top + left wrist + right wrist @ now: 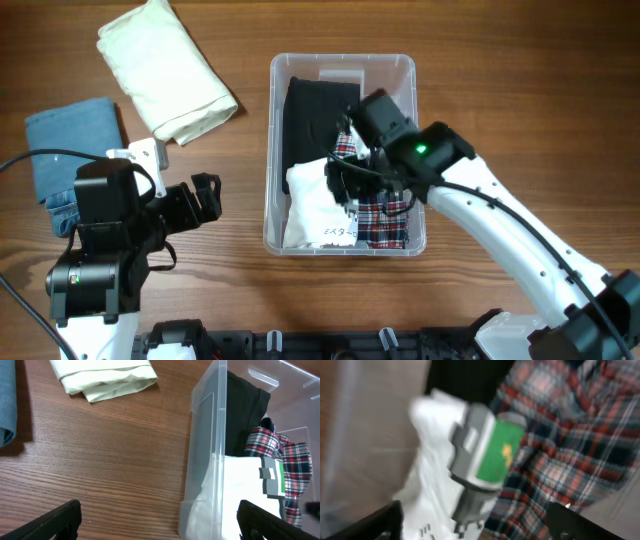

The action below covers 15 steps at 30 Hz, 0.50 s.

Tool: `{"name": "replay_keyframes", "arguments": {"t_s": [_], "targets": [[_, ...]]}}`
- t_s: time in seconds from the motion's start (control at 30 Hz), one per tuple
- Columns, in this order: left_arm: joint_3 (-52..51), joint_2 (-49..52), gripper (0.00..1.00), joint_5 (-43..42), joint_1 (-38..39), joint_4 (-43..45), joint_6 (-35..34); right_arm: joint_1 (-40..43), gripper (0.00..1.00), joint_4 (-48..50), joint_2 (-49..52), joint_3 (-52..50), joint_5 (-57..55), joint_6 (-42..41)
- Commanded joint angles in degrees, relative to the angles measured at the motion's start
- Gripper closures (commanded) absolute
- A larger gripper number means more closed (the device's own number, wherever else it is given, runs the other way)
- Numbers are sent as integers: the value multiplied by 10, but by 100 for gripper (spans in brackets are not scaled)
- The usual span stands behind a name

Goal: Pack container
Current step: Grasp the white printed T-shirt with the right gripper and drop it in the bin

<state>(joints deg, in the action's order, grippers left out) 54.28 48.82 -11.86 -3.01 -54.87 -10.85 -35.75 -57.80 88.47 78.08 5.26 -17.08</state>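
The left gripper moves to the left in the overhead view and down over the denim's edge farthest from the container next, as folded denim still lies unpacked.
The clear plastic container (273,150) stands mid-table and holds a black garment (312,110), a white garment (315,205) and a red plaid garment (385,215). My right gripper (352,180) is inside the container, above the clothes. In the blurred right wrist view its jaws (475,520) are open, and a grey and green print (487,460) lies just ahead of them on the white garment. My left gripper (205,195) is open and empty over the wood, left of the container; its jaws (160,520) face the container wall (205,460).
A folded cream cloth (165,70) lies at the back left and also shows in the left wrist view (105,375). Folded blue denim (70,150) lies at the far left, beside the left arm.
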Motion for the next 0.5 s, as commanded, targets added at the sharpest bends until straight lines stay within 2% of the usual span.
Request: {"name": "replay_keyframes", "arguments": {"t_s": [0.0, 0.13, 0.2, 0.27, 0.33, 0.47], "targets": [[9, 1, 0, -5, 2, 1, -1, 0, 96, 9, 2, 28, -14, 31], [9, 1, 0, -5, 2, 1, -1, -1, 96, 21, 49, -33, -9, 42], [9, 1, 0, -5, 2, 1, -1, -1, 96, 68, 107, -106, 71, 92], [9, 1, 0, -5, 2, 1, -1, -1, 96, 83, 175, -143, 99, 113], [9, 1, 0, -5, 2, 1, -1, -1, 96, 83, 221, -143, 99, 115], [9, 1, 0, -5, 2, 1, -1, -1, 96, 56, 204, -85, 96, 115]]}}
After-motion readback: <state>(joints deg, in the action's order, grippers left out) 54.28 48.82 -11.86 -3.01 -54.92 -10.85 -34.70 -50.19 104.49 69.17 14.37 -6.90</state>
